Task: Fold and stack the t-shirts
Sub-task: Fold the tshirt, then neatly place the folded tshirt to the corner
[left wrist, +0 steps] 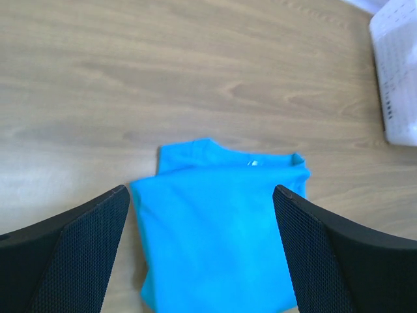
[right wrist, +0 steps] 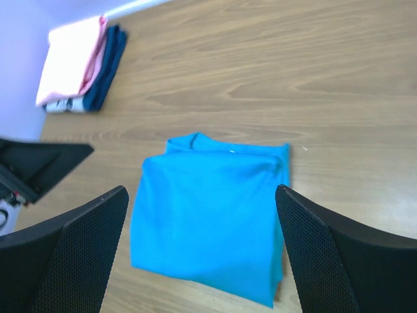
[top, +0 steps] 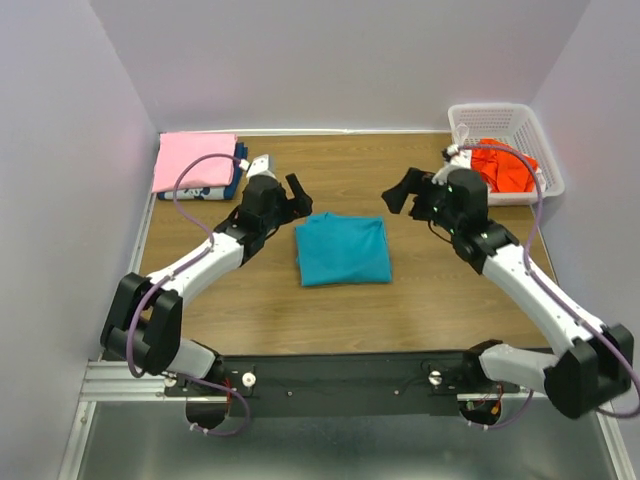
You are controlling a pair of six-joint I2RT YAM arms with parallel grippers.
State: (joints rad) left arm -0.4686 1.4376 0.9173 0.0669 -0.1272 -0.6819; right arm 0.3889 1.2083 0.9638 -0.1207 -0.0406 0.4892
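The teal t-shirt's side fold (top: 301, 252) (left wrist: 144, 242) is below and further back, where bare wood leaves room for the fingers, so the robot will next bring its left gripper down and back astride it.
A folded teal t-shirt (top: 342, 250) lies flat in the middle of the table; it also shows in the left wrist view (left wrist: 218, 235) and the right wrist view (right wrist: 208, 218). My left gripper (top: 291, 198) hovers open and empty just left of it. My right gripper (top: 402, 190) hovers open and empty just right of it. A folded pink t-shirt (top: 193, 160) lies on a dark blue t-shirt (top: 240, 152) at the back left, also in the right wrist view (right wrist: 71, 60). An orange-red t-shirt (top: 503, 167) sits crumpled in the white basket (top: 470, 118).
The white lattice basket stands at the back right corner and shows at the right edge of the left wrist view (left wrist: 397, 78). Purple walls close in the table on the left, back and right. Bare wood surrounds the teal shirt.
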